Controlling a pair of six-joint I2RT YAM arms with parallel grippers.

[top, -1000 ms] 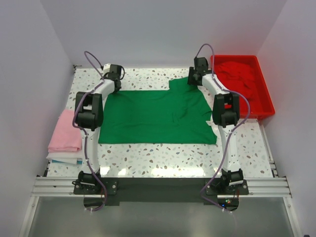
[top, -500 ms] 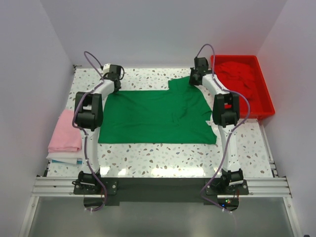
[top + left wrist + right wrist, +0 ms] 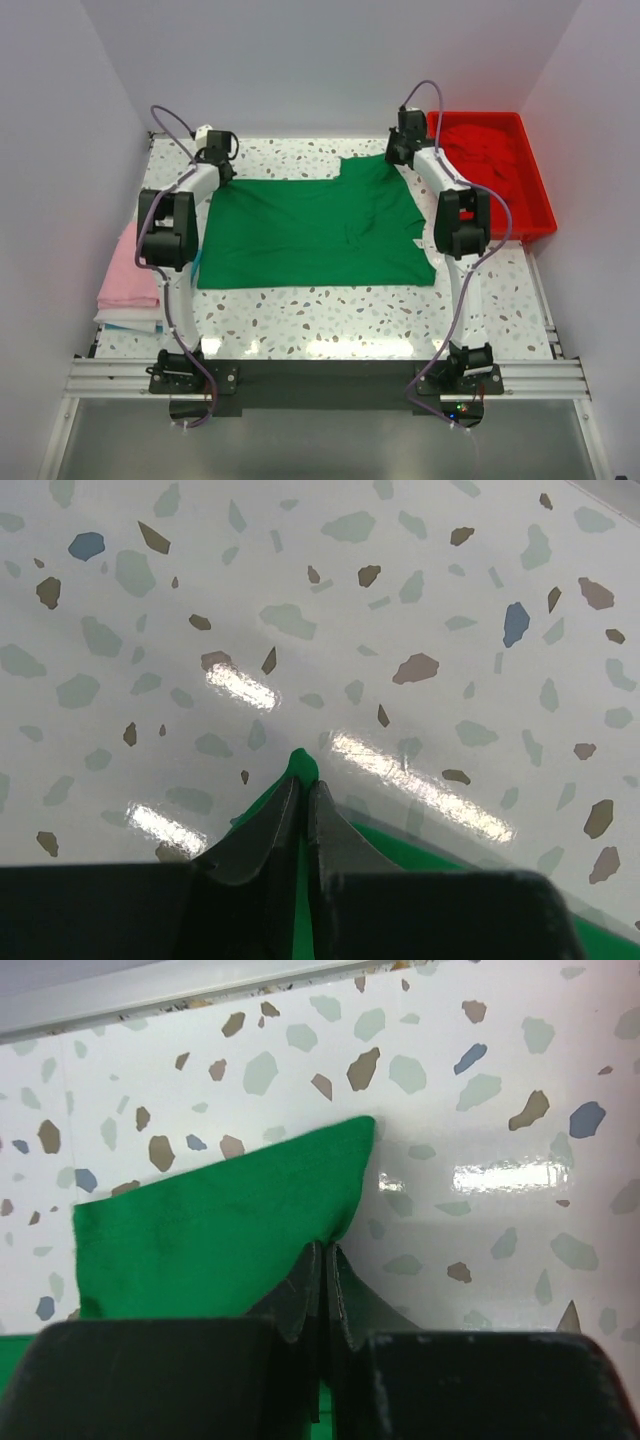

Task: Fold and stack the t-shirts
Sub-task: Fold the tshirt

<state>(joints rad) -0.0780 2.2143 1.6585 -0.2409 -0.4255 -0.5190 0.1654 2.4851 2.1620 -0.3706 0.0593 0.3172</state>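
Observation:
My left gripper holds the pinched corner. Next it needs to pull that corner back onto the green t-shirt's side near the pink one and let go.
The green t-shirt [image 3: 315,228] lies spread flat in the middle of the table. My left gripper [image 3: 217,170] is shut on its far left corner; green cloth [image 3: 300,768] pokes out between the closed fingertips of that gripper [image 3: 303,788]. My right gripper [image 3: 397,157] is shut on the far right sleeve, pinching the sleeve's edge [image 3: 220,1225] at the tips [image 3: 327,1252]. A folded pink t-shirt [image 3: 127,274] rests on a stack at the left edge. A crumpled red t-shirt [image 3: 488,160] lies in the tray.
The red plastic tray [image 3: 541,205] stands at the far right corner. Under the pink shirt lie white and pale blue folded cloths [image 3: 130,322]. White walls close in the table on three sides. Both arms reach to the far side.
Both grippers have closed on the green shirt's far corners. The left arm has shifted left and pulled its corner outward; the right gripper moved slightly farther back.

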